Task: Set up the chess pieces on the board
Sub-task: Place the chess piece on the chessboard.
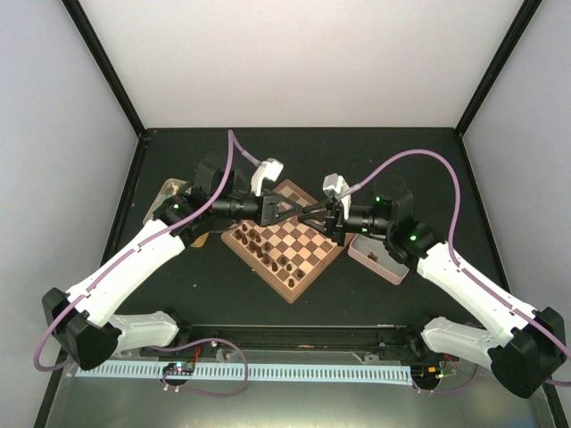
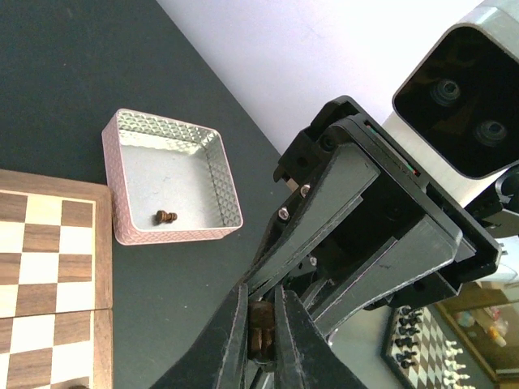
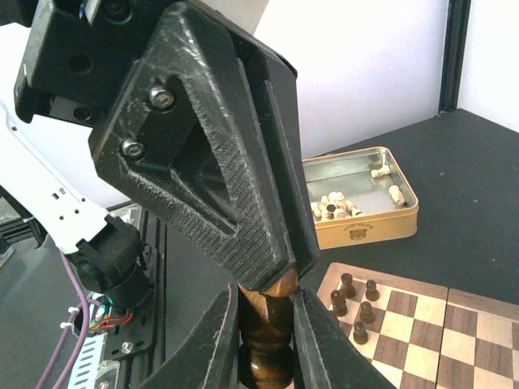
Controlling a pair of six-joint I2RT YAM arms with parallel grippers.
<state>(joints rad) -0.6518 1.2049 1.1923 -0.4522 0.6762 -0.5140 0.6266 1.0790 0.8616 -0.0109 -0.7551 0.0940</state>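
Next I will move my left gripper back down toward the board's near corner, fingers turning down, and release the dark brown chess piece in the board's edge-row gap, since dark pieces are on either side of that square.
Above the board's (image 1: 308, 254) far corner the two grippers meet tip to tip around one dark brown chess piece (image 3: 268, 356). My right gripper (image 3: 266, 312) is shut on its body, base pointing toward the camera. My left gripper (image 2: 261, 308) is shut on its top end (image 2: 261, 336), coming in from the opposite side. From the top view the left gripper (image 1: 299, 212) and right gripper (image 1: 319, 214) touch there, and the held piece is hidden. Several dark pieces (image 1: 260, 241) stand along the board's left edge. One more dark piece (image 2: 165, 216) lies in the pink tray (image 2: 122, 186).
The pink tray (image 1: 379, 257) sits right of the board, partly under the right arm. A gold tin (image 3: 405, 212) holding pale beige pieces (image 3: 332, 207) lies left of the board, under the left arm (image 1: 169, 198). Black cage posts and white walls surround the dark table.
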